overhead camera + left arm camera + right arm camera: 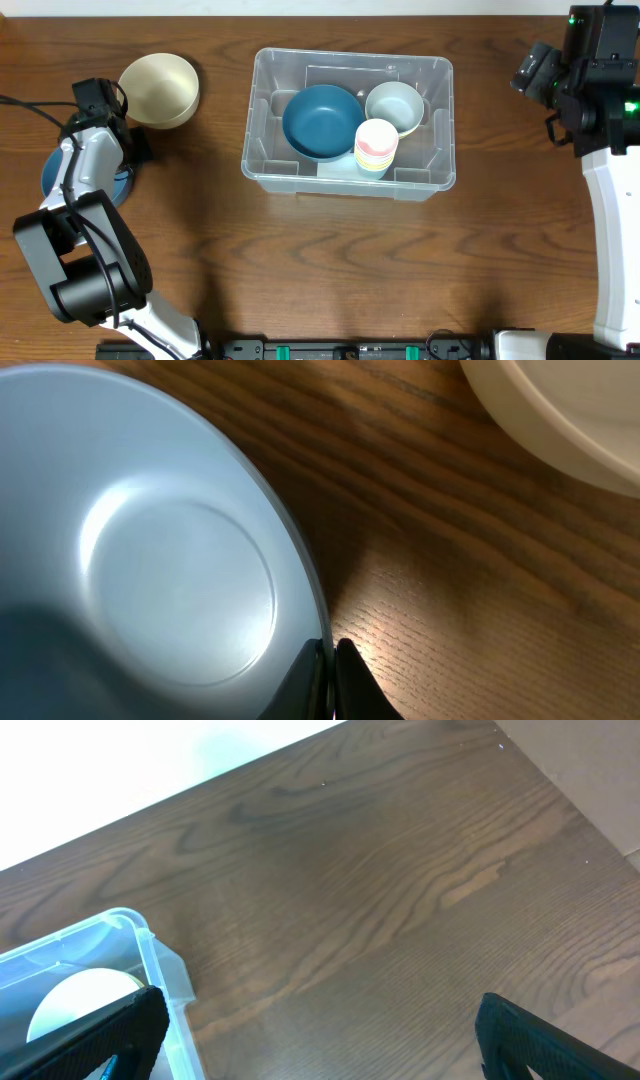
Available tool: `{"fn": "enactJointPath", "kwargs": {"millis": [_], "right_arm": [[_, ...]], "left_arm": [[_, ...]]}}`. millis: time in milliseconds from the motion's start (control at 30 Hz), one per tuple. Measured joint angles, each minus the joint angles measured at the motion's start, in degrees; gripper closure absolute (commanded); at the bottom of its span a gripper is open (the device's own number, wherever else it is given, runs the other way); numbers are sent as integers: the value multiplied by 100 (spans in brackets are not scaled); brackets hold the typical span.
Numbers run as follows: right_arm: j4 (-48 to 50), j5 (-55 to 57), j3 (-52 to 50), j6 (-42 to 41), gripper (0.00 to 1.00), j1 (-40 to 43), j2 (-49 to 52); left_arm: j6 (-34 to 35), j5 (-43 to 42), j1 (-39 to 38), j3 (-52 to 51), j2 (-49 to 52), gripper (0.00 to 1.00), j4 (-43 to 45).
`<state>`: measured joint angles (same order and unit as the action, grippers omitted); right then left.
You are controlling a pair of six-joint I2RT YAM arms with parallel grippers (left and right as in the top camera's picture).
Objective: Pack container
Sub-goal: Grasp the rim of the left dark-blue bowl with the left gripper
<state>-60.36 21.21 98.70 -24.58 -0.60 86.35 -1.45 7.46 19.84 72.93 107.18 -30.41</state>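
Note:
The left gripper lifts the light blue bowl next, carries it over the container (pixel 262 100) and lowers it into the dark blue bowl (pixel 322 122) to release it, as that stands empty.
The clear plastic container (pixel 262 100) stands at the table's middle and holds a dark blue bowl (pixel 322 121), a cream bowl (pixel 394 105) and a stack of pale cups (pixel 376 146). Its corner shows in the right wrist view (pixel 160 965). My left gripper (pixel 332 660) is shut on the rim of a light blue bowl (pixel 150 570) at the far left, largely hidden under the arm in the overhead view (pixel 50 175). My right gripper (pixel 320 1030) is open and empty above bare wood to the right of the container.
A cream bowl (pixel 160 90) stands upright at the back left, just beyond the left arm; its rim shows in the left wrist view (pixel 560 410). The right arm (pixel 600 90) stands at the right edge.

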Motion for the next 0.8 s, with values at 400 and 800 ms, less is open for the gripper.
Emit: {"fn": "enactJointPath", "kwargs": {"millis": [400, 800], "right_arm": [[0, 2, 0, 0, 1, 0, 0], [0, 0, 0, 0, 1, 0, 0]], "left_arm": [[39, -2, 0, 0, 0, 93, 107], [129, 7, -2, 0, 299, 94, 168]]}}
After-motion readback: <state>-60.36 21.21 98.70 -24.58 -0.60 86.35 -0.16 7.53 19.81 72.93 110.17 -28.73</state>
